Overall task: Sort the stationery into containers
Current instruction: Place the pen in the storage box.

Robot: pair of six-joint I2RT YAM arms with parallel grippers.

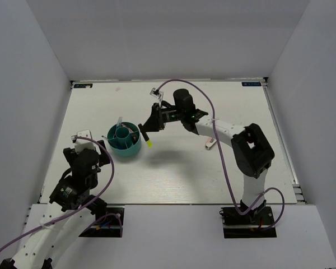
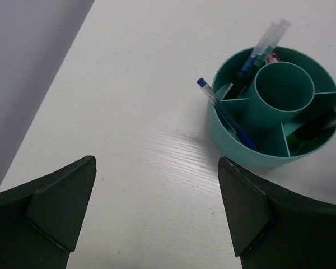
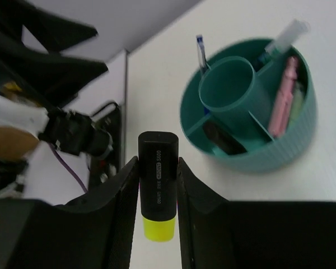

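The section of the teal organiser already holding a dark highlighter [image 1: 133, 139] [image 3: 223, 140] is below and to the left in the top view, so the right gripper should move over it next, go down and let go.
The round teal organiser [image 1: 125, 147] stands left of the table's centre; it also shows in the left wrist view [image 2: 235, 145] and the right wrist view [image 3: 280, 157]. It holds blue pens [image 2: 227, 115], a pink marker [image 3: 284, 98] and a dark highlighter [image 3: 224, 137]. My right gripper [image 1: 147, 133] is shut on a black-yellow highlighter [image 3: 157, 185], held in the air just right of the organiser with its yellow end [image 1: 150, 144] pointing down. My left gripper [image 2: 157, 207] is open and empty above bare table, near-left of the organiser. A small white-pink piece [image 1: 210, 144] lies on the table under the right arm.
White walls enclose the table on three sides. The right arm's purple cable [image 1: 213, 120] loops above the table. The left arm's base and cables show in the right wrist view [image 3: 73, 134]. A low rail [image 1: 280, 134] runs along the table's right edge.
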